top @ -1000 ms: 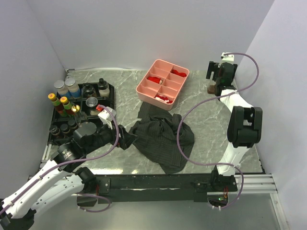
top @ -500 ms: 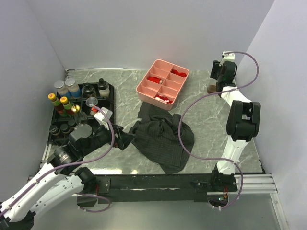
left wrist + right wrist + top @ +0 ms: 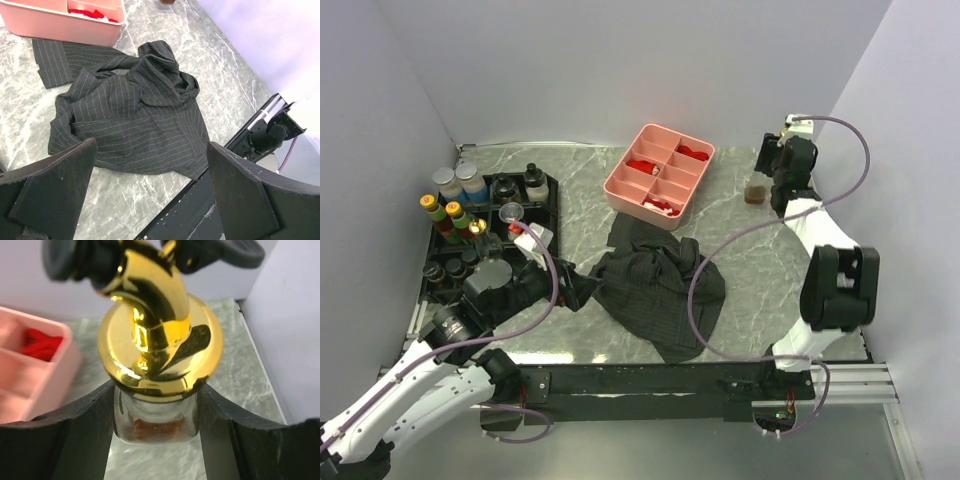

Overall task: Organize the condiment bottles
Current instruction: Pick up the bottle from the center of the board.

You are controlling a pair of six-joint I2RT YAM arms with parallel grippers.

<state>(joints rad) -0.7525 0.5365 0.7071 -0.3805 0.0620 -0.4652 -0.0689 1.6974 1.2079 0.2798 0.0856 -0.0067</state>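
My right gripper should next carry the bottle back and to the left in the top view onto the empty marble beside the cloth, as the bottle tray is near.
A small clear condiment bottle (image 3: 155,422) with a round gold cap (image 3: 160,340) and reddish-brown contents sits between the fingers of my right gripper (image 3: 156,427), which is shut on its glass body. From above, this bottle (image 3: 756,191) is at the back right, near the wall. Whether it rests on the marble or hangs just above it I cannot tell. Several other condiment bottles (image 3: 460,205) stand in the black divided tray (image 3: 553,192) at the left. My left gripper (image 3: 582,290) stands open and empty beside that tray, over the marble (image 3: 150,200).
A crumpled dark striped cloth (image 3: 660,285) lies mid-table, right in front of my left gripper (image 3: 130,115). The pink divided tray (image 3: 660,175) with red pieces sits behind it. Walls close in at the back and on both sides. A black rail (image 3: 650,380) runs along the near edge.
My right gripper has closed on the gold-capped bottle, and the right arm's elbow has swung rightward. The left arm drew back slightly toward the near left.
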